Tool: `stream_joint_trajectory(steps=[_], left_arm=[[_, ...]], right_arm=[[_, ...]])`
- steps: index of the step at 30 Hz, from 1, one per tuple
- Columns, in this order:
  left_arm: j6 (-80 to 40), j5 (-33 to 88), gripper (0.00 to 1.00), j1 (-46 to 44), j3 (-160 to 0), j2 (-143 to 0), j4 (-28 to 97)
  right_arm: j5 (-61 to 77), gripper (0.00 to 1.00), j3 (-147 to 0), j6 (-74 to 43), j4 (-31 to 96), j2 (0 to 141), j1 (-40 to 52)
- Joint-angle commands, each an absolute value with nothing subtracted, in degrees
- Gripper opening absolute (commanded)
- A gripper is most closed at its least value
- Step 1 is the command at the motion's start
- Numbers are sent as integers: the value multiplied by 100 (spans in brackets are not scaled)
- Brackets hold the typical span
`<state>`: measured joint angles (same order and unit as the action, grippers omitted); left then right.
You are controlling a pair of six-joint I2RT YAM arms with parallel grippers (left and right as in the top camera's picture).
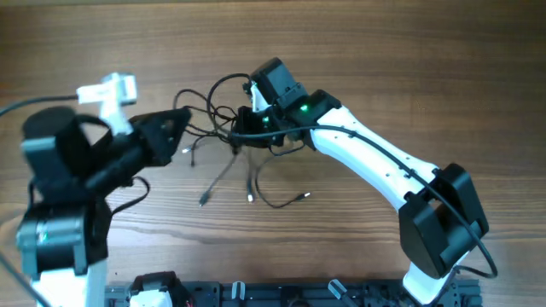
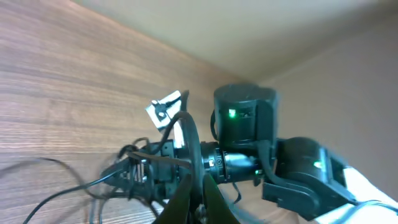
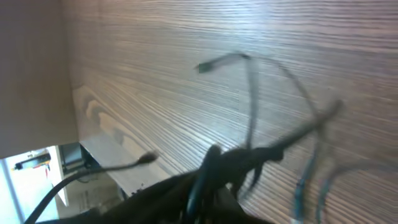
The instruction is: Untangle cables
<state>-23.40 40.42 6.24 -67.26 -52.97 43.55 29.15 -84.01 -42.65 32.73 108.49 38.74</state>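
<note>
My left gripper moves lower and away from the tangle (image 1: 210,121) (image 2: 142,163) next and spreads its fingers to release the piece of cable, as my right gripper holds the tangle.
The cables (image 1: 223,119) are a tangle of thin black cords in the middle of the wooden table, with loose ends trailing toward the front, some tipped silver (image 1: 252,197). My left gripper (image 1: 181,119) is at the tangle's left side, shut on a cable strand that loops up between its fingers in the left wrist view (image 2: 198,186). My right gripper (image 1: 247,126) is at the tangle's right side, shut on a clump of cables (image 3: 249,158) held above the table. Loose plug ends (image 3: 205,66) hang free in the right wrist view.
The wooden table (image 1: 384,68) stretches all around the tangle. A white bracket (image 1: 111,89) sits on my left arm. A black rail (image 1: 281,294) runs along the front edge between the arm bases.
</note>
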Motion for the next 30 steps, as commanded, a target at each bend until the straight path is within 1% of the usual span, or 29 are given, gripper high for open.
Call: stream_joint_trajectory(steps=[1, 2, 3, 4, 7, 9, 13, 15, 18, 20, 21, 22, 23, 26, 27, 30], left_arm=[[-2641, 4414, 4, 1361, -7240, -4810, 4300], [-2639, 4414, 4, 1511, -7255, -4810, 4377], [-2550, 4412, 4, 1750, -7255, -4849, 4558], [-2408, 4410, 4, 1828, -7255, -4888, 4644], [-1970, 4049, 4, 2040, -7255, -5194, 5022], [-1883, 3487, 4, 2137, -7255, -5424, 5275], [-1664, 2445, 4, 2445, -7255, -5824, 5621], [-1608, 2250, 4, 2515, -7255, -5968, 5739], [-1258, 2652, 4, 2408, -7255, -6169, 5867], [-788, 3159, 4, 2141, -7255, -6311, 5940], [-565, 3387, 10, 1984, -7255, -6353, 5970], [-375, 3588, 18, 1835, -7255, -6381, 5992], [-169, 3841, 34, 1651, -7255, -6394, 6010], [69, 4272, 66, 1168, -7255, -6392, 6007], [115, 4399, 69, 991, -7255, -6394, 6007], [132, 4563, 72, 489, -7255, -6447, 5979]], right_arm=[[2220, 13, -7972, -4292, 3660, 11048, 3336], [2196, 11, -7955, -4163, 3728, 11048, 3234], [2176, 6, -7948, -3942, 3913, 11048, 3050], [2176, 4, -7948, -3798, 3997, 11048, 2954], [2180, 4, -7948, -3271, 4320, 11034, 2600], [2167, 4, -7948, -2971, 4466, 10965, 2421], [2008, 4, -7948, -2683, 4786, 10626, 1994], [2038, 4, -7950, -2523, 4904, 10420, 1850], [2571, 4, -7950, -1973, 4912, 9979, 1896], [2932, 4, -7957, -1774, 4818, 9437, 2097], [3083, 4, -7959, -1673, 4751, 9157, 2202], [3216, 4, -7959, -1651, 4676, 8914, 2300], [3301, 4, -7959, -1653, 4604, 8680, 2408], [3291, 4, -7959, -1785, 4547, 8256, 2683], [3295, 4, -7959, -1817, 4554, 8224, 2722], [3267, 4, -7959, -1822, 4576, 8228, 2875]])
